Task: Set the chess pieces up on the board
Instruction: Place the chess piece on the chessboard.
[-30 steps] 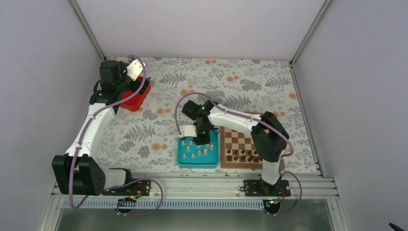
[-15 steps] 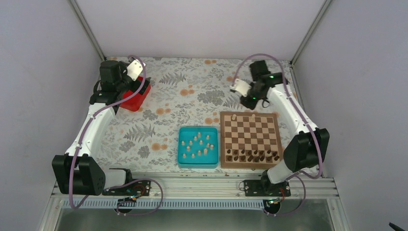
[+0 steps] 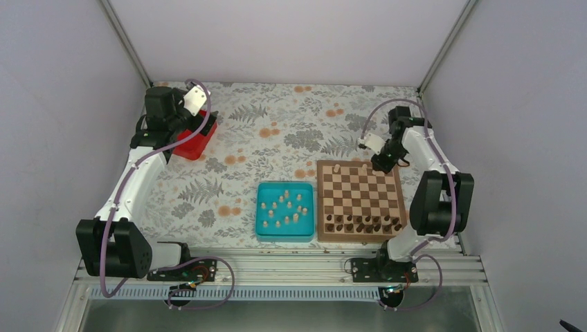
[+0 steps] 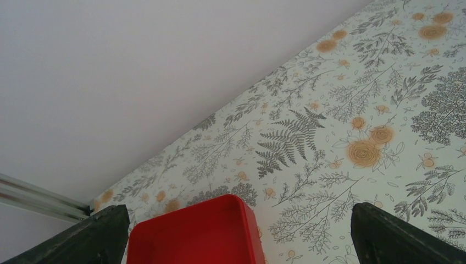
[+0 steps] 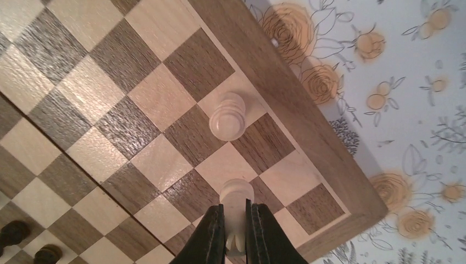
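The pale piece goes down with my right gripper onto the empty pale square beside the board's far corner square next and is released, as that lies below and outward of it.
The board lies right of centre, with dark chessmen along its near rows. Two pale chess pieces stand on its far row. Several more pale pieces lie in the teal tray. My right gripper hangs over the board's far right corner. In the right wrist view it is shut on a pale piece just above the squares, near a standing pale piece. My left gripper is open and empty over the red tray.
The board's brown border and the floral tablecloth lie just beyond the held piece. Two dark chessmen show at the lower left. The left wrist view has the red tray between wide-apart fingers. Walls close the back and both sides.
My right arm has left the teal tray, swung to the far side of the table, then come down over the board's far right corner. The left arm has stayed put.
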### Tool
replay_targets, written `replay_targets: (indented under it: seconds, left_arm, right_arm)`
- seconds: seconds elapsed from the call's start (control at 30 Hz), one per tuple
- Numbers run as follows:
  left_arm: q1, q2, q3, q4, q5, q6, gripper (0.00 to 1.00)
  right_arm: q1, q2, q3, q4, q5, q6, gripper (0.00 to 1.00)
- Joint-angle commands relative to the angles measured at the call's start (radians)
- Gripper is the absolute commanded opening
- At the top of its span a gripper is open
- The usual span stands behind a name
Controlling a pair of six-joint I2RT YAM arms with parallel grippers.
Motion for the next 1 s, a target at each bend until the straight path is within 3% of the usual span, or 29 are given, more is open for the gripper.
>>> replay_targets:
  seconds: [0.0,0.97]
  left_arm:
    - [0.003,-0.001,-0.002,0.018,0.021,-0.003,1.00]
    - [0.003,-0.001,-0.007,0.018,0.011,-0.002,1.00]
  right_arm:
    - [-0.025,0.053,-0.031,0.055,-0.013,-0.029,0.05]
    - [-0.114,0.147,0.017,0.093,-0.009,-0.053,0.06]
